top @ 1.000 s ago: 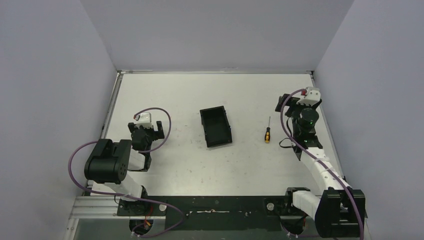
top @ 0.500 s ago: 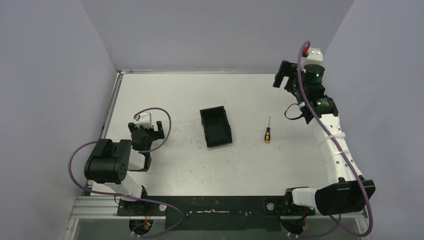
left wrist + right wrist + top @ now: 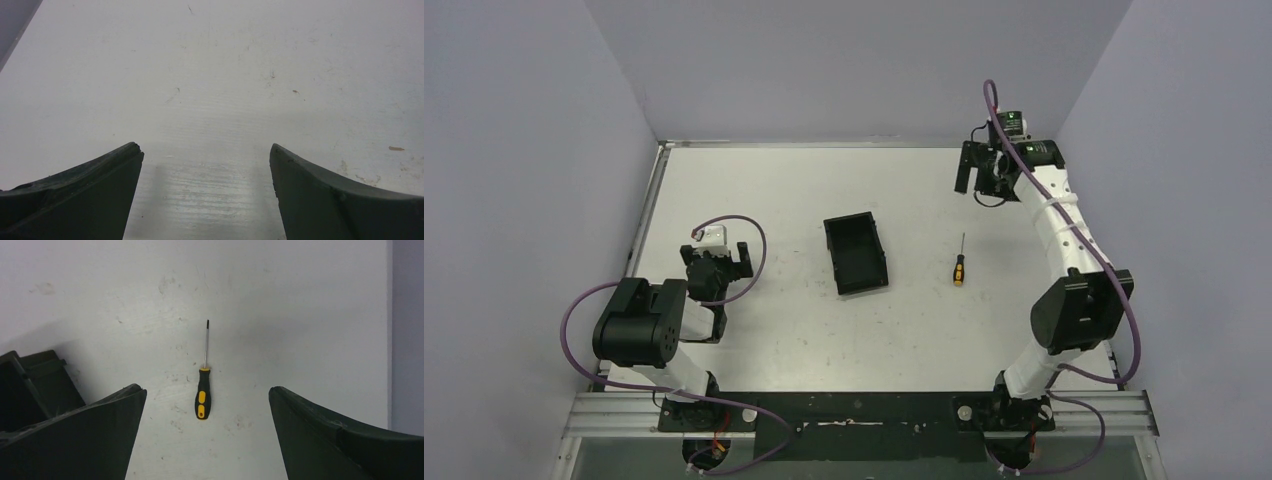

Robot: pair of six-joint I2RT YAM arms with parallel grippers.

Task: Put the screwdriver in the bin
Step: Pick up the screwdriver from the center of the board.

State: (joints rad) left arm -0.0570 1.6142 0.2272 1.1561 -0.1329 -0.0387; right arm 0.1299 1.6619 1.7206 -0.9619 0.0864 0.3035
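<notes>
The robot's right gripper will next come down from high above the table, straddle the screwdriver's yellow-and-black handle [image 3: 959, 271] [image 3: 203, 394] and close, as that handle is still lying on the table, well below its open fingers.
The screwdriver [image 3: 960, 265], yellow-and-black handle and thin dark shaft, lies on the white table right of the black bin [image 3: 856, 255]. In the right wrist view the screwdriver [image 3: 202, 397] lies below and between my open fingers, shaft pointing away, and a corner of the bin [image 3: 35, 382] shows at the left. My right gripper [image 3: 974, 172] is raised high over the far right of the table, open and empty. My left gripper [image 3: 720, 262] sits low at the left, open and empty, with only bare table between its fingers [image 3: 100, 190].
Grey walls enclose the table on the left, back and right; the right wall edge [image 3: 405, 330] shows in the right wrist view. The arm bases and a black rail [image 3: 854, 410] run along the near edge.
My right arm has risen and stretched up, swinging its gripper back and a little to the left at the far right of the table. The left arm, screwdriver and bin have not moved.
</notes>
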